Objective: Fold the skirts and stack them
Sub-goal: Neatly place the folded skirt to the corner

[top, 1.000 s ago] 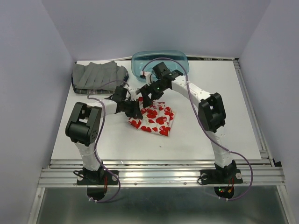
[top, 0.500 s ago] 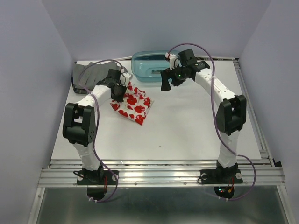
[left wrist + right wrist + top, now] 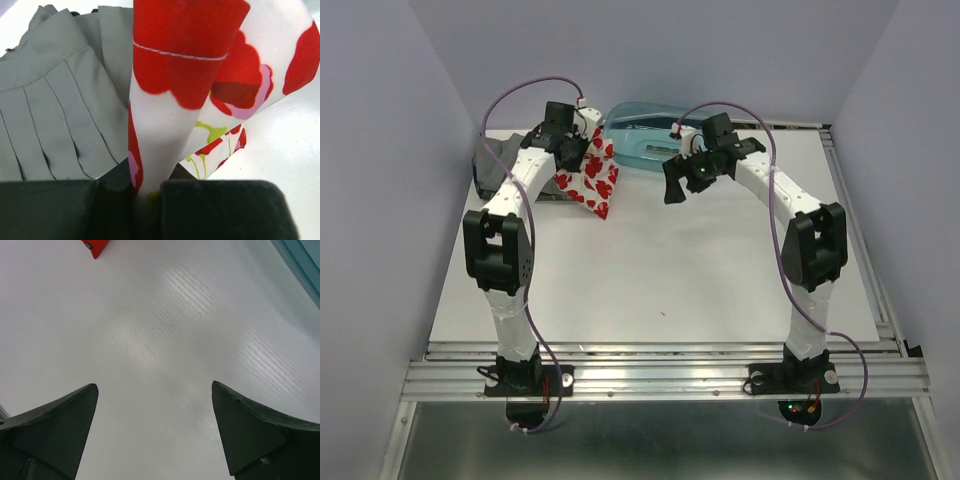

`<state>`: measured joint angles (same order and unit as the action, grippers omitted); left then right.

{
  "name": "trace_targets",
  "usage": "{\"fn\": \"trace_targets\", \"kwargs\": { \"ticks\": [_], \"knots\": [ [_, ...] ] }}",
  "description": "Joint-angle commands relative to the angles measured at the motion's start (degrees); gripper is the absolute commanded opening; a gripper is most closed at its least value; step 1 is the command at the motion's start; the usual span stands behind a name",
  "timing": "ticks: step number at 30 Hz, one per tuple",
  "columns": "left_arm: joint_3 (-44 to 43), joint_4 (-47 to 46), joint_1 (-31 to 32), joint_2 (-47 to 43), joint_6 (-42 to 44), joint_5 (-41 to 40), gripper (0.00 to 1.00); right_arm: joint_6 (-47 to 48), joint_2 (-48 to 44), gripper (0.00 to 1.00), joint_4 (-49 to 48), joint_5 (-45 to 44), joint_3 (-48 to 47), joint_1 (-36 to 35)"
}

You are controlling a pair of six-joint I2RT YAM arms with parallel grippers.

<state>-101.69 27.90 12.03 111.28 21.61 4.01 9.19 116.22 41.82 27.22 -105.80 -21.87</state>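
Observation:
The left gripper moves to the left in the top view and down onto the grey pleated skirt (image 3: 492, 170) (image 3: 55, 120) next, which lies flat, to release the white skirt's fold.
My left gripper (image 3: 576, 150) is shut on a fold of the white skirt with red print (image 3: 593, 181). The skirt hangs from it above the table's back left. In the left wrist view this skirt (image 3: 172, 115) rises from between the jaws of the left gripper (image 3: 147, 200), with the grey pleated skirt (image 3: 55, 120) lying flat just behind it. The grey skirt (image 3: 500, 165) is partly hidden by my left arm. My right gripper (image 3: 676, 186) hangs open over bare table in front of the basket, and the right wrist view shows nothing between the fingers of the right gripper (image 3: 154, 387).
A teal plastic basket (image 3: 645, 135) stands at the back centre, between the two grippers; its edge (image 3: 306, 271) shows at the right wrist view's corner. White walls close in the left, right and back sides of the table (image 3: 660, 280).
My left gripper has carried the red-print skirt from the table's middle up and back-left to the grey skirt. My right gripper stayed open, drew away from the skirt, and moved right.

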Motion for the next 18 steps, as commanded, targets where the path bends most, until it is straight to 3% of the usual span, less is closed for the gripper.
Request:
{"fn": "trace_targets", "kwargs": {
  "ticks": [1, 6, 18],
  "knots": [
    [-8.32, 2.41, -2.01, 1.91, 0.37, 1.52, 0.0, 0.57, -2.4, 1.0, -2.18, 0.11, 1.29, -0.37],
    [-17.73, 5.41, -6.31, 4.99, -0.16, 4.51, 0.0, 0.57, -2.41, 1.0, -2.1, 0.46, 1.91, -0.37],
    [-22.06, 3.83, -11.5, 5.08, -0.77, 11.01, 0.0, 0.3, -1.53, 1.0, -2.1, 1.08, 2.09, -0.37]
  ]
}}
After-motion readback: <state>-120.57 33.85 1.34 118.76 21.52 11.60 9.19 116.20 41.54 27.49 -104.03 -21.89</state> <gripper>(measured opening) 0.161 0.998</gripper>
